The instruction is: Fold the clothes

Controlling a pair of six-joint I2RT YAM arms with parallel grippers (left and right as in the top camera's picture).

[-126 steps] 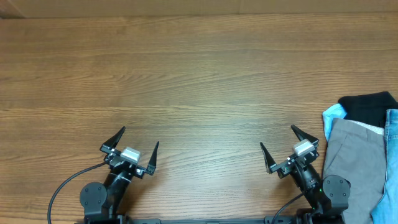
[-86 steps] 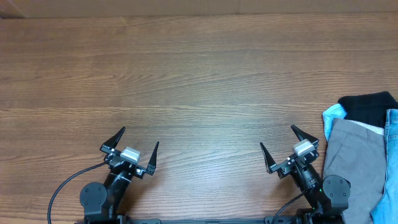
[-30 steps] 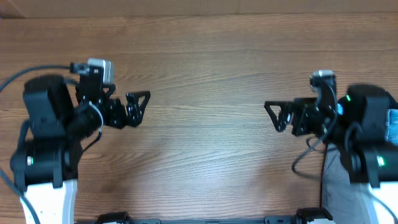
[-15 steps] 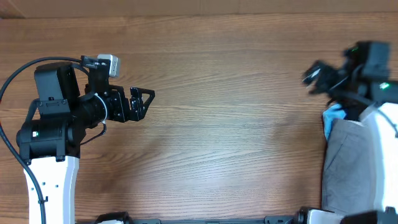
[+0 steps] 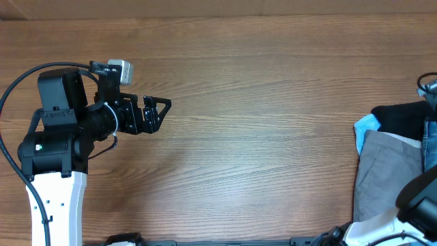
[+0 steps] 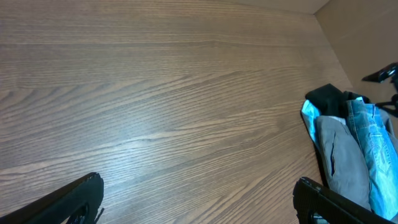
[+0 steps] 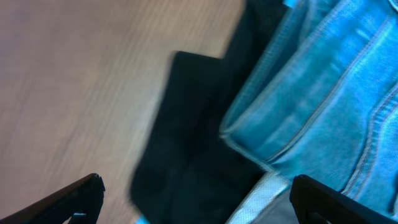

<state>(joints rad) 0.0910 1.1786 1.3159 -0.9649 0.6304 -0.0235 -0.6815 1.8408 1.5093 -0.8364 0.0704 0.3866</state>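
Note:
My right gripper is open above the edge of the jeans' waistband, which lies in plain view against the black garment [image 7: 186, 137]. Next it will go down onto the waistband's corner and close.
The light-blue jeans [image 7: 323, 81] lie folded in a pile at the table's right edge. They also show as a strip in the overhead view [image 5: 430, 140] and in the left wrist view [image 6: 373, 146]. My right gripper [image 7: 199, 208] is open and empty, hovering over the pile where the jeans meet the black garment [image 7: 186, 137]. In the overhead view only a bit of that arm [image 5: 430, 85] shows at the right edge. My left gripper [image 5: 157, 113] is open and empty above the bare table at the left, pointing right; its fingers frame the left wrist view [image 6: 199, 208].
The black garment [image 5: 403, 116] lies at the pile's far end. Grey trousers [image 5: 382, 174] lie left of the jeans, with a light-blue cloth corner [image 5: 365, 126] sticking out. The brown wooden table [image 5: 259, 137] spreads between the arms.
My right arm has swung right, out to the overhead view's edge, and is now above the pile. My left arm has risen and turned to point right. Both grippers stay open.

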